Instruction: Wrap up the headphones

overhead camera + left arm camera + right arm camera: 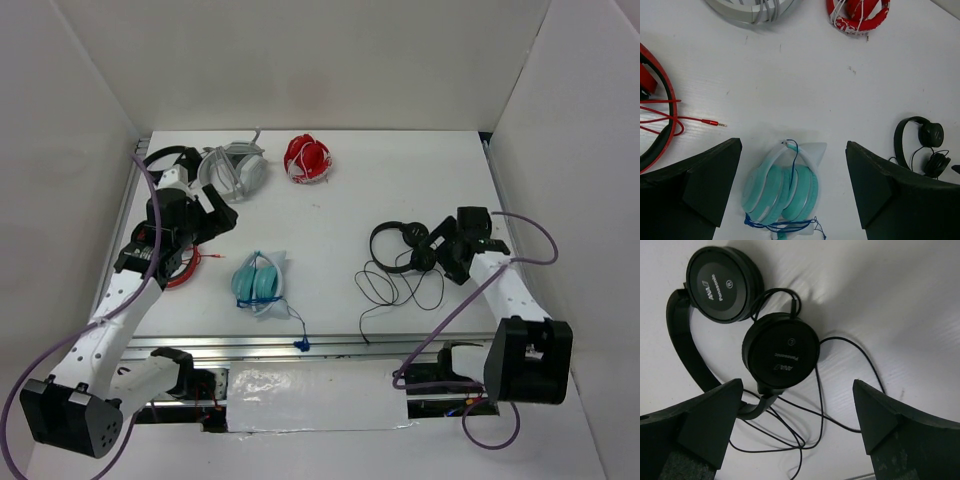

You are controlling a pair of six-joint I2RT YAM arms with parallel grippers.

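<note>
The right gripper moves down and to its left in the top view next, astride the slim end of the headband by the lower earcup.
The black headphones [405, 245] lie flat right of the table's middle, with their thin cable [400, 292] spread in loose loops toward the front edge. In the right wrist view both round earcups [781, 354] face up and the headband [687, 345] curves along the left. My right gripper [455, 250] hovers just right of them, open, its fingertips [727, 400] straddling the lower earcup and the cable loops [840, 390] with nothing held. My left gripper [215, 215] is open over the left side, far from the headphones, which show small at the right edge [927, 145] of its view.
Teal headphones [258, 280] with a blue cable lie in front of the left gripper [792, 144]. Red-and-black headphones [655, 135] with a red cable sit at far left. Grey-white headphones [235, 168] and a red-and-white bundle [307, 158] are at the back. White walls enclose the table.
</note>
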